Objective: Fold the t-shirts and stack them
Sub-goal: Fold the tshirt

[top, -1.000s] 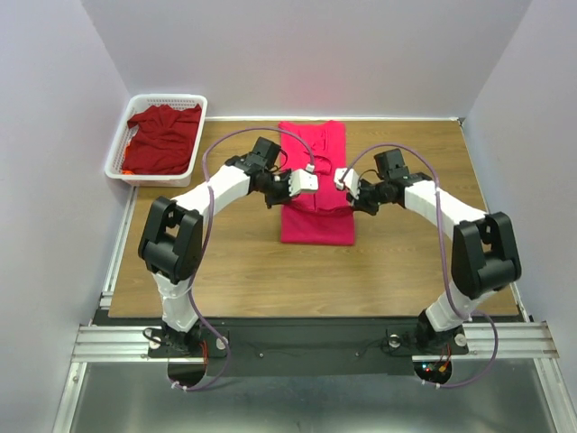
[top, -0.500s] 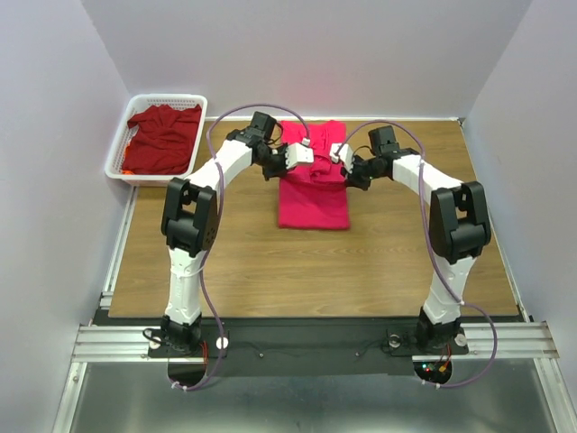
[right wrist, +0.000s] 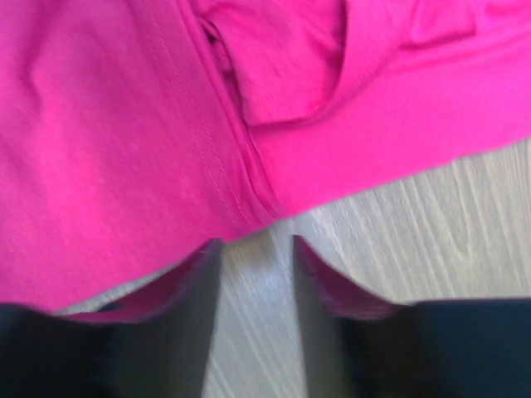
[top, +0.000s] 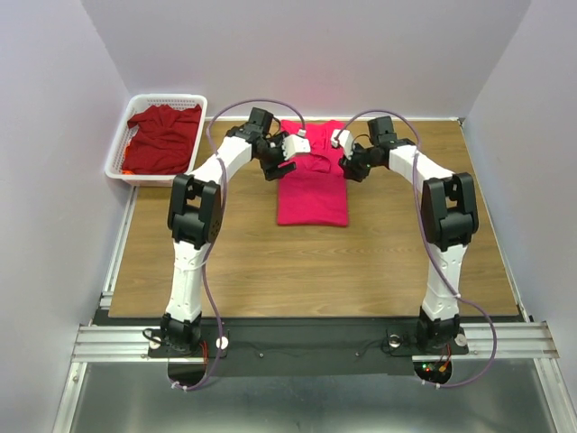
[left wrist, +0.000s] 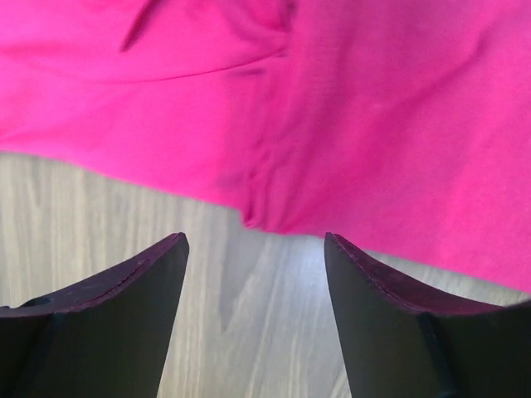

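My right gripper is in front of the pink t-shirt's near corner (top: 344, 223), and the t-shirt's near end is folded over once and needs another fold, so I will bring the gripper's fingers back and down onto that corner.
The bright pink t-shirt (top: 313, 194) lies folded on the wooden table, toward the back middle. My left gripper (top: 293, 147) hovers at its far left edge and my right gripper (top: 338, 142) at its far right edge. In the left wrist view the left gripper (left wrist: 255, 249) is open over bare wood, just short of the pink t-shirt's (left wrist: 348, 108) folded edge. In the right wrist view the right gripper (right wrist: 253, 257) is open by a narrower gap, and the pink t-shirt's (right wrist: 124, 149) hem lies just past its tips. The maroon t-shirt (top: 164, 135) lies crumpled in the basket.
The white mesh basket (top: 114, 155) stands at the table's back left corner. Grey walls close in the table at the back and on both sides. Bare wood (top: 315, 271) stretches from the shirt to the arm bases.
Both arms reached toward the back edge, carrying the pink shirt's near part over itself, so it now lies shorter. Both grippers were shut on the cloth and have now opened and let go.
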Tool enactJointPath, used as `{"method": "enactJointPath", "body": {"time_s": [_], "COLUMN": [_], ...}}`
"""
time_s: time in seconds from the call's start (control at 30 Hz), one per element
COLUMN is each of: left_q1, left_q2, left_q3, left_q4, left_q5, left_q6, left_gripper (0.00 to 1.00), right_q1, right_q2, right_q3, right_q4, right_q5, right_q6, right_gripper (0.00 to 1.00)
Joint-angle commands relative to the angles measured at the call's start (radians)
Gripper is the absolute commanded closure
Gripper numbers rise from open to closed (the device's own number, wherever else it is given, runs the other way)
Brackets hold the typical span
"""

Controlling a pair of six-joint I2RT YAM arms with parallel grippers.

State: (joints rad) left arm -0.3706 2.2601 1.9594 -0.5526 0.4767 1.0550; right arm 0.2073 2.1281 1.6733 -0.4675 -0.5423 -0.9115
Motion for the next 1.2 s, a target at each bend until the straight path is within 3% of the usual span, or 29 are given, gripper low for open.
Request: {"method": "enactJointPath", "body": {"time_s": [0.0,0.13,0.27,0.5,0.97,1.17], "left_q1": [0.038,0.058,0.053,-0.022,-0.136,-0.155], "left_q2": [-0.056,-0.169,-0.34,-0.511,-0.482,-0.427], "left_q3": [0.064,-0.075,-0.349,-0.704,-0.823,-0.809], "left_q4": [0.036,0.042,0.089,0.23,0.359,0.364], "left_q5": [0.003,0.094,0.17,0.168,0.066,0.022], "left_q6": [-0.081,-0.112,-0.086,-0.001,-0.01,-0.023], "left_gripper": [0.21,0.27,0.38,0.35,0.32,0.34], "right_q1": [-0.016,-0.013,0.033,0.142,0.205,0.205], "right_q2": [-0.071,-0.215,-0.334,-0.424,-0.376,-0.356], "right_q3": [0.002,-0.164,-0.332,-0.526,-0.644,-0.665], "right_q4": [0.012,0.009,0.004,0.027,0.167,0.185], "right_q5": [0.031,-0.028,-0.044,-0.004,0.079,0.097], "right_q6": [0.062,0.063,0.013,-0.052,-0.073,-0.087], "right_gripper": [0.52,0.55,0.59,0.58,0.59,0.67]}}
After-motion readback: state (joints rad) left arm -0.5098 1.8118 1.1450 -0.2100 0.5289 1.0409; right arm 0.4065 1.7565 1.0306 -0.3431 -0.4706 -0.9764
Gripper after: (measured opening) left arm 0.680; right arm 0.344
